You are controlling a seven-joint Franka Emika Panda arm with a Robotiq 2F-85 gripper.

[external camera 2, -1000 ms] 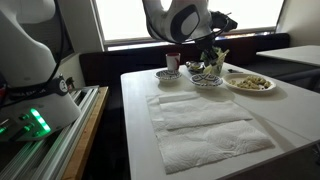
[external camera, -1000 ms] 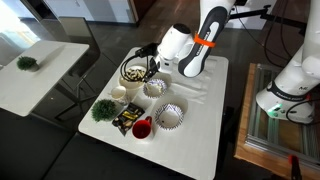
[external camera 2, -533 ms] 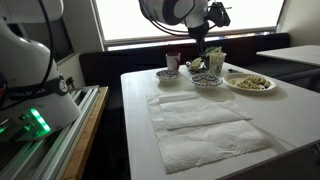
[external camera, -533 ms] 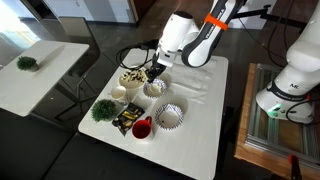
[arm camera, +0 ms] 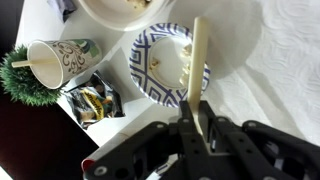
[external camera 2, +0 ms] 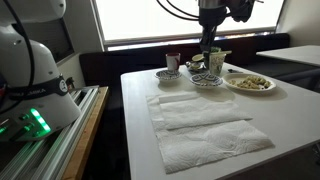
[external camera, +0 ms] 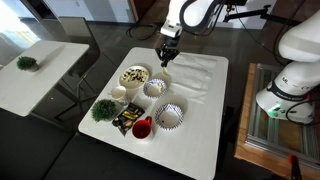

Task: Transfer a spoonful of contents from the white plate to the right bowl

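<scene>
My gripper is above the white paper towels, which lie toward the right in the wrist view. I should lower it there next and release the spoon's handle.
The white plate (external camera: 124, 82) (external camera 2: 232, 86) holds the contents (external camera: 134, 74) (external camera 2: 250, 82), a heap of beige and dark bits. In the wrist view only part of it shows at the top edge. My gripper (external camera: 167, 55) (external camera 2: 206, 52) (arm camera: 195, 122) hangs well above the table, shut on the handle of a cream spoon (arm camera: 196, 60). That spoon points out over the blue-patterned bowl (arm camera: 155, 70) (external camera: 155, 88) (external camera 2: 207, 80), which has a few pale bits in it. I cannot tell whether the spoon's tip carries anything.
A bowl with a dark-striped rim (external camera: 169, 116) and a red cup (external camera: 141, 128) stand nearer the table's front edge. A patterned cup (arm camera: 62, 58), a small green plant (arm camera: 22, 86) (external camera: 103, 108) and a snack packet (arm camera: 90, 102) sit beside the bowls. White paper towels (external camera: 196, 74) (external camera 2: 200, 125) cover the table's other half.
The gripper has risen from just beside the plate and the patterned bowl and moved towards the paper towels, keeping the spoon. The dishes have not moved.
</scene>
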